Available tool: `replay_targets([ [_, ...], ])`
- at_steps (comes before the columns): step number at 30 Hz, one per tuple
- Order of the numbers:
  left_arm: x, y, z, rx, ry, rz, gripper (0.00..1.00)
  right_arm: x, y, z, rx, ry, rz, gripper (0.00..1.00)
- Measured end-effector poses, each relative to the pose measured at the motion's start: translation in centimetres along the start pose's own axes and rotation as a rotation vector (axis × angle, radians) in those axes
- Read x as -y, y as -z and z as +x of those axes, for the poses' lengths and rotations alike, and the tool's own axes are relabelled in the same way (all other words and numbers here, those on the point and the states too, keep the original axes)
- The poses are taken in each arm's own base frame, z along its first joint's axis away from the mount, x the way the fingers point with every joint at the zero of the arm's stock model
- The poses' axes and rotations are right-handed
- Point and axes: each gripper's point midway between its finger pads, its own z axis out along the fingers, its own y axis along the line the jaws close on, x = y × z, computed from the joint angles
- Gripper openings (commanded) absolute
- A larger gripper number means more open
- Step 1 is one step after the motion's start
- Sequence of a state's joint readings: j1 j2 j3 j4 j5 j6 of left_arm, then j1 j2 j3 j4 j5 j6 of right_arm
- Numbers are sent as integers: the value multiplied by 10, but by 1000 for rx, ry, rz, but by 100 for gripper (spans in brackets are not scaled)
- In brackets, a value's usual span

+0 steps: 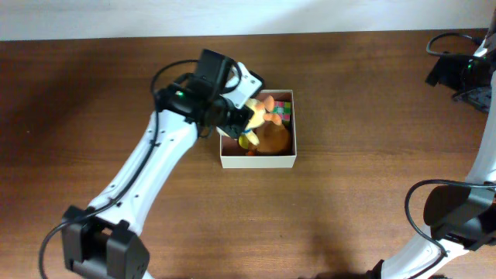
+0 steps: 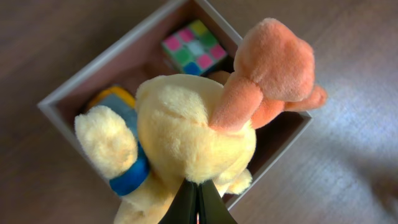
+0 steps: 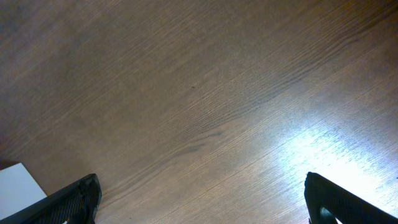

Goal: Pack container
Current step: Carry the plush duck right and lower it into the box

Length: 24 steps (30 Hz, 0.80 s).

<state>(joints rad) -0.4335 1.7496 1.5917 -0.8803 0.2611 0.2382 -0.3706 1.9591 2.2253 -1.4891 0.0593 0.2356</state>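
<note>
My left gripper, still over the container's side, should shift toward the brown plush toy point(image 1: 273, 139) and lower the yellow plush toy inside.
The container point(image 1: 258, 162) is a square white-walled box at the table's middle, also in the left wrist view point(image 2: 73, 93). Inside it lie a brown plush toy point(image 1: 273, 139), a colourful puzzle cube point(image 1: 283, 110) point(image 2: 194, 46) and a blue and yellow item point(image 2: 115, 99). My left gripper point(image 2: 198, 202) is shut on a yellow plush toy point(image 2: 186, 130) with orange parts and a blue collar, held just above the container's left side point(image 1: 252, 116). My right gripper point(image 3: 202, 193) is open and empty above bare wood at the far right.
The right arm point(image 1: 465, 74) is at the table's top right corner. A white corner point(image 3: 18, 183) shows at the lower left of the right wrist view. The brown wooden table point(image 1: 364, 155) surrounds the container.
</note>
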Motion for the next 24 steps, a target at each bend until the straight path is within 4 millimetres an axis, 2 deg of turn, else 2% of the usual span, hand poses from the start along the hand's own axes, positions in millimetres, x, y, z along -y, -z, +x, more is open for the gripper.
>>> replay_targets([
  [6, 23, -15, 5, -48, -42, 26, 2, 0, 0, 0, 0, -1, 0, 99],
  [11, 21, -20, 14, -90, -34, 17, 2, 0, 0, 0, 0, 0, 0, 99],
  [12, 19, -22, 16, -97, -31, 16, 6, 0, 0, 0, 0, 0, 0, 99],
  [13, 18, -27, 19, -111, -28, 17, 17, 0, 0, 0, 0, -1, 0, 99],
  [14, 18, -31, 21, -122, -25, 16, 34, 0, 0, 0, 0, 0, 0, 98],
  [17, 15, -39, 26, -148, -18, 11, 67, 0, 0, 0, 0, 0, 0, 99],
  [19, 12, -44, 29, -162, -11, 1, 75, 0, 0, 0, 0, 0, 0, 99],
  [24, 9, -45, 30, -168, -6, -13, 76, 0, 0, 0, 0, 0, 0, 99],
])
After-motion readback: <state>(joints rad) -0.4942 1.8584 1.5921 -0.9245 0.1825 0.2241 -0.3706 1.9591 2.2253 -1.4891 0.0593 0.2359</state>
